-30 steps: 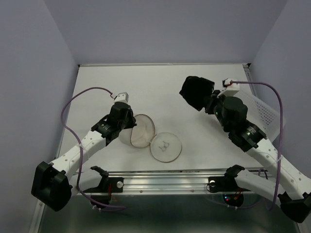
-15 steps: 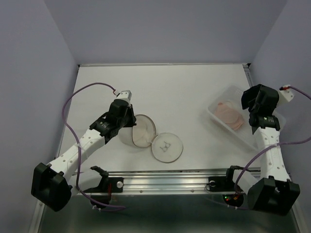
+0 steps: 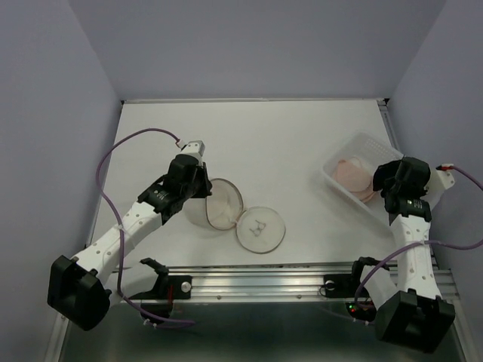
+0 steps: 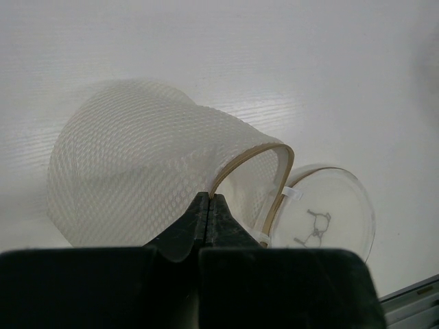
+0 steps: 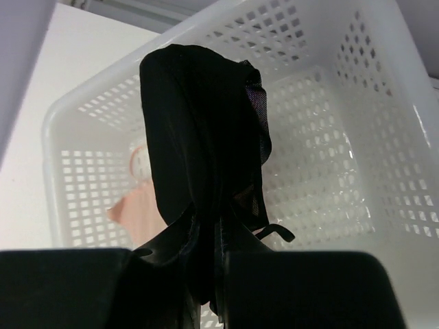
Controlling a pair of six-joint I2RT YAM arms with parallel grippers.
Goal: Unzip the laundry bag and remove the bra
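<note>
The right gripper lowers the black garment next, before it opens beside the pale pink bra.
The laundry bag (image 3: 219, 202) lies open on the table, its cream mesh dome (image 4: 130, 171) on its side and its round lid (image 4: 322, 216) flat beside it. My left gripper (image 3: 198, 183) is shut on the bag's wire rim (image 4: 208, 199). My right gripper (image 3: 398, 181) is shut on a black garment (image 5: 199, 123) with a thin strap and holds it over the white basket (image 3: 355, 143). The pale pink bra (image 3: 353, 175) lies in the basket, and part of it shows behind the black garment in the right wrist view (image 5: 140, 205).
The perforated white basket (image 5: 357, 103) stands at the table's right edge, set at an angle. A metal rail (image 3: 256, 280) runs along the near edge between the arm bases. Grey walls close in the left, back and right sides.
My right arm has swung from the table's middle right out over the basket with the black garment, then come down closer to it. My left gripper has stayed on the bag's rim.
</note>
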